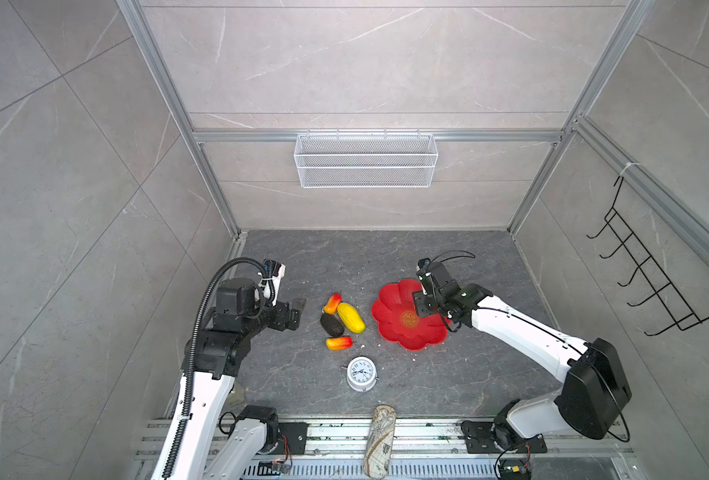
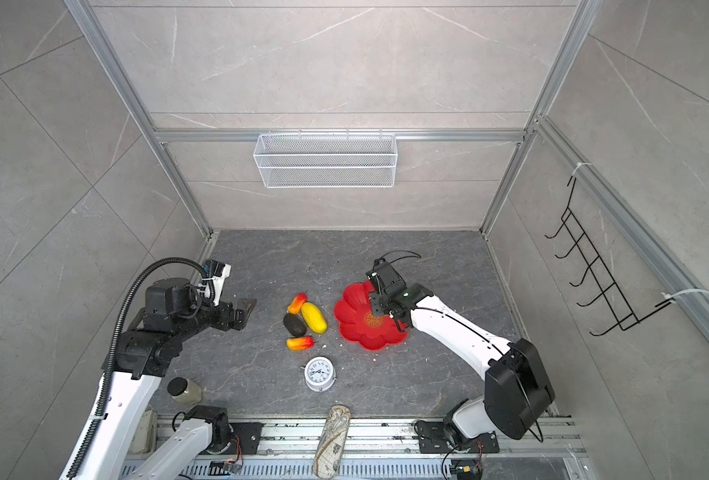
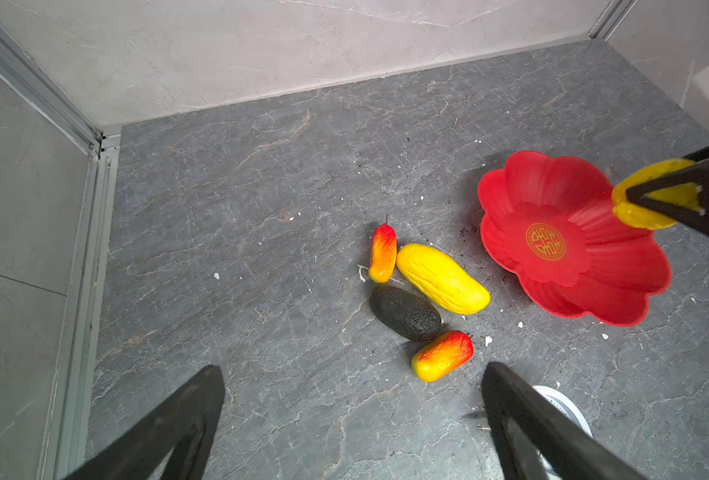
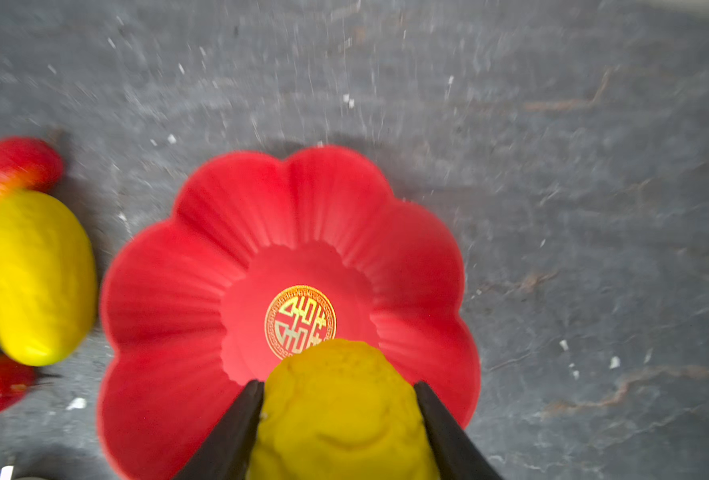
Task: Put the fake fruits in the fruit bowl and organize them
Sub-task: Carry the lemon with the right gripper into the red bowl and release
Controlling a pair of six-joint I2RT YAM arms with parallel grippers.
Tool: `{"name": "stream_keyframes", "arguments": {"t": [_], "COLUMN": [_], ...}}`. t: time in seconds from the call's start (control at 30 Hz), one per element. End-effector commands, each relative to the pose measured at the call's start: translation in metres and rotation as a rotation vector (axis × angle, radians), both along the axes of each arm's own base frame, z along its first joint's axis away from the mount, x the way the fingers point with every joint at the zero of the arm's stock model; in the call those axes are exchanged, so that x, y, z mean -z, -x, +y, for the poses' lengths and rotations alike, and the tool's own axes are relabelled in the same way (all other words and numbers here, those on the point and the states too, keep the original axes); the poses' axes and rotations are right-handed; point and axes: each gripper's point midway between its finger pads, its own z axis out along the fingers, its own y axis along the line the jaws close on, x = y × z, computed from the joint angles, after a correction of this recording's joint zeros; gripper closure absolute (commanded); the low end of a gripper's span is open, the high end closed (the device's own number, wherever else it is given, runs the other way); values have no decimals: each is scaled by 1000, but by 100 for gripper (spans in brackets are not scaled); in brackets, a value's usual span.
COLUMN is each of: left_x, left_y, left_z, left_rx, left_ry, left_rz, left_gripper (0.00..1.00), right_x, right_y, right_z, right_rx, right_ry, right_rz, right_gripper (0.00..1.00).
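My right gripper lowers into the red fruit bowl next and releases the round yellow fruit beside the gold emblem (image 1: 407, 309) (image 4: 341, 293), as the bowl's bottom is empty.
The red fruit bowl (image 1: 390, 303) (image 3: 593, 291) sits right of centre on the dark floor. My right gripper (image 4: 338, 386) hangs over it, shut on the round ribbed yellow fruit (image 4: 340, 415) (image 3: 639, 216), just above the gold emblem. In both top views that fruit is hidden under the right gripper (image 1: 421, 305). Left of the bowl lie the long yellow fruit (image 1: 351, 317), the blackish one (image 1: 332, 324) and two orange-red ones (image 1: 332, 304) (image 1: 339, 343). Further left, my left gripper (image 1: 298, 309) (image 3: 352, 370) stands open and holds nothing.
A white alarm clock (image 1: 361, 373) stands in front of the fruits. A patterned case (image 1: 381, 440) lies on the front rail. A jar (image 2: 184, 390) sits by the left arm's base. A white mesh basket (image 1: 365, 160) hangs on the back wall and a black hook rack (image 1: 651, 270) on the right wall.
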Motion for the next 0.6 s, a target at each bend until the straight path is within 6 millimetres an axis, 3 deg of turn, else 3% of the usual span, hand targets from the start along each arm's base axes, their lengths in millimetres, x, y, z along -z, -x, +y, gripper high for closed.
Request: {"name": "stream_keyframes", "arguments": {"t": [0.0, 0.2, 0.57], "left_x": [-2, 0, 4], "left_y": [-8, -11, -14], "left_z": [0, -8, -15], "left_rx": [-1, 43, 87], "left_ry": [-6, 9, 17], "left_rz": [-24, -28, -33], "left_gripper": [0, 0, 0], "right_x": [10, 37, 67], "right_y": [-17, -30, -40], "right_z": [9, 12, 16], "right_rx": [33, 34, 29], "right_ry": [-37, -9, 12], "right_rz": [-38, -38, -35], "right_gripper": [52, 52, 48]}}
